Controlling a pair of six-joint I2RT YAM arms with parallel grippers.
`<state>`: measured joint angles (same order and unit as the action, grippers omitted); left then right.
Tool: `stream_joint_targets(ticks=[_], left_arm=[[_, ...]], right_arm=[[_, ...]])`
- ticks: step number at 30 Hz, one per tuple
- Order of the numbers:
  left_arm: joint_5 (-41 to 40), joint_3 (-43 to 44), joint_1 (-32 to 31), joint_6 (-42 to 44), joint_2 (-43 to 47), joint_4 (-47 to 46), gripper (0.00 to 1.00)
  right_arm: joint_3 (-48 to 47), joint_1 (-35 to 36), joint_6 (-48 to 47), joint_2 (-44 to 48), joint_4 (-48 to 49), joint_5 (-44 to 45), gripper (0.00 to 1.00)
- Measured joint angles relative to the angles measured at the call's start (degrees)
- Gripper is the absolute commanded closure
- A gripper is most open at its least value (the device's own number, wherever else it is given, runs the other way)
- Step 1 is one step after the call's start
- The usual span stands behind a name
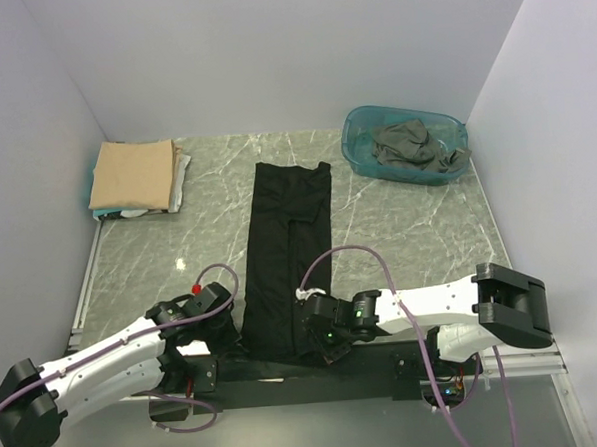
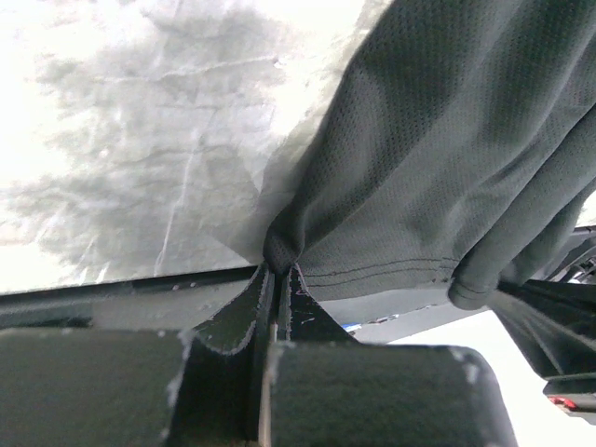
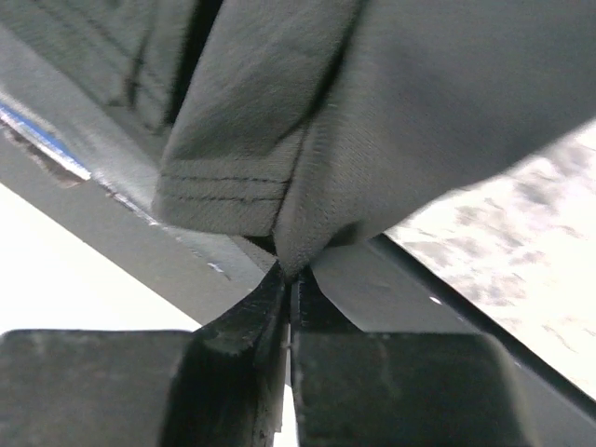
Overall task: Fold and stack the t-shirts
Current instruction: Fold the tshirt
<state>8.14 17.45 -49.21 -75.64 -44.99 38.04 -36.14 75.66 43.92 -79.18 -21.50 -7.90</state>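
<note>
The black t-shirt lies as a long piece of cloth, so the left gripper will rise, move outward and down onto the t-shirt's far half (image 1: 263,218), and release the t-shirt's hem.
The black t-shirt (image 1: 285,254) lies as a long narrow strip down the middle of the table, sleeves folded in, its hem at the near edge. My left gripper (image 1: 236,330) is shut on the hem's left corner; the cloth (image 2: 419,158) bunches at the fingertips in the left wrist view. My right gripper (image 1: 318,345) is shut on the hem's right corner, with the stitched hem (image 3: 233,191) above the fingertips in the right wrist view. A folded tan t-shirt (image 1: 133,174) tops a stack of thin pale ones at the far left. A dark grey t-shirt (image 1: 410,146) lies crumpled in the tub.
A translucent teal plastic tub (image 1: 360,152) stands at the far right. Grey walls close in the table on the left, back and right. The black frame bar (image 1: 286,369) runs along the near edge under the hem.
</note>
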Motion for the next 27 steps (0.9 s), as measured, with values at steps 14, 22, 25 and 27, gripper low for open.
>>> stream_joint_targets(ticks=[14, 22, 25, 27], left_arm=[[-0.4, 8.5, 0.0, 1.3, 3.5, 4.7, 0.99], [-7.8, 18.4, 0.0, 4.5, -5.2, 5.7, 0.99], [-12.9, 23.3, 0.1, 5.4, -9.5, 6.2, 0.99], [-15.7, 25.8, 0.6, 5.9, -12.1, 5.9, 0.99]], right_arm=[[-4.6, -1.0, -1.4, 8.1, -8.2, 2.0, 1.00], [-9.7, -12.7, -6.6, 6.6, -10.6, 4.4, 1.00], [-12.9, -15.7, -9.3, 4.8, -11.8, 5.6, 1.00], [-15.5, -17.0, -11.2, 3.4, -12.1, 6.0, 1.00]])
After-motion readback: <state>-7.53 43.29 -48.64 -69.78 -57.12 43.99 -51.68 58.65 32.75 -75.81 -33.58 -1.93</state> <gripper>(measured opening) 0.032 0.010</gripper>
